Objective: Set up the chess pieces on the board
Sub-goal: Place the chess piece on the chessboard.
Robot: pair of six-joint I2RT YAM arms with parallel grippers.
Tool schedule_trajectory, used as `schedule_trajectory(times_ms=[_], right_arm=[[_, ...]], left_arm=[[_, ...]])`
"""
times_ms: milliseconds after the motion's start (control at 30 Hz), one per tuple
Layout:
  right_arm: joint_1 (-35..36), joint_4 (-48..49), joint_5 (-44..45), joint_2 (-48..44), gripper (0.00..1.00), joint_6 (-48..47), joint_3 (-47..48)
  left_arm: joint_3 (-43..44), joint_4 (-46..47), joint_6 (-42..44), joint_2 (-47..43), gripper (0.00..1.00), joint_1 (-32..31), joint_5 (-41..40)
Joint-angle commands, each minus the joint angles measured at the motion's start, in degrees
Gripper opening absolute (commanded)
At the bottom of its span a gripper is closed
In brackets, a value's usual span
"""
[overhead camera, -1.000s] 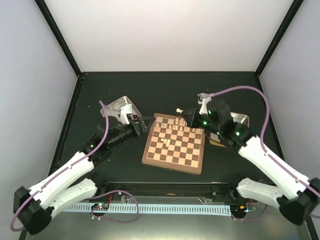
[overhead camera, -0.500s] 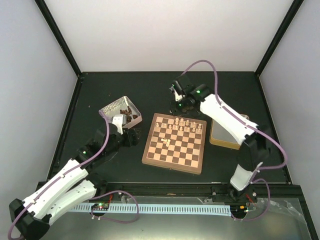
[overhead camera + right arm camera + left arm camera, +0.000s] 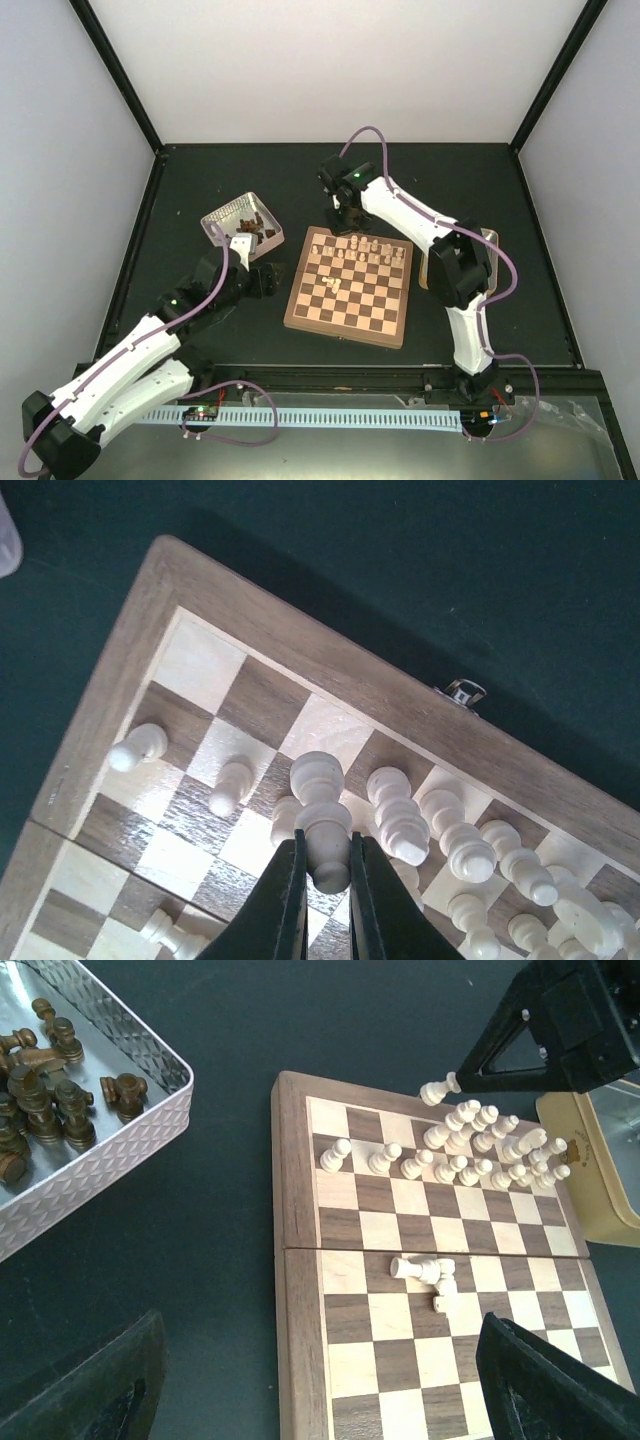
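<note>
The right gripper lowers the cream piece onto the empty light back-row square beside the standing pieces next and releases it, since that free spot lies below the right gripper.
The board [image 3: 296, 305] lies mid-table, with cream chess pieces [image 3: 372, 250] standing in two rows along its far edge. Two more pieces [image 3: 425, 1272] lie toppled near the board's middle. My right gripper [image 3: 324, 848] is shut on one cream piece [image 3: 320, 798], held above the squares near the board's far left corner. The left wrist view shows that same held piece [image 3: 440, 1088] hanging over the back row. My left gripper [image 3: 320, 1400] is open with nothing between its fingers [image 3: 90, 1390], high above the table just left of the board [image 3: 297, 1360].
A patterned metal tin [image 3: 222, 213] holding dark brown chessmen [image 3: 40, 1110] stands left of the board. A tan tin [image 3: 600, 1180] sits off the board's right side, partly behind the right arm. Pale walls close in the table at the back and sides.
The right arm has swung from the board's right side round to its far left corner, carrying the cream piece. The left gripper has drawn back from the board's far left corner.
</note>
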Motion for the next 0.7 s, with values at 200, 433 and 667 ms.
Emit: schedule_trajectory(times_ms=[200, 433, 667], right_arm=[[0.29, -3.63, 2.27, 5.74, 0.01, -2.19, 4.54], [0.64, -4.2, 3.12, 7.67, 0.01, -2.61, 4.86], [1.17, -4.45, 2.68, 8.99, 0.02, -2.84, 5.49]], left_arm=[[0.56, 0.9, 1.97, 0.72, 0.86, 0.51, 2.15], [0.21, 1.16, 1.91, 0.88, 0.87, 0.6, 2.31], [0.1, 0.99, 1.8, 1.42, 0.87, 0.66, 2.6]])
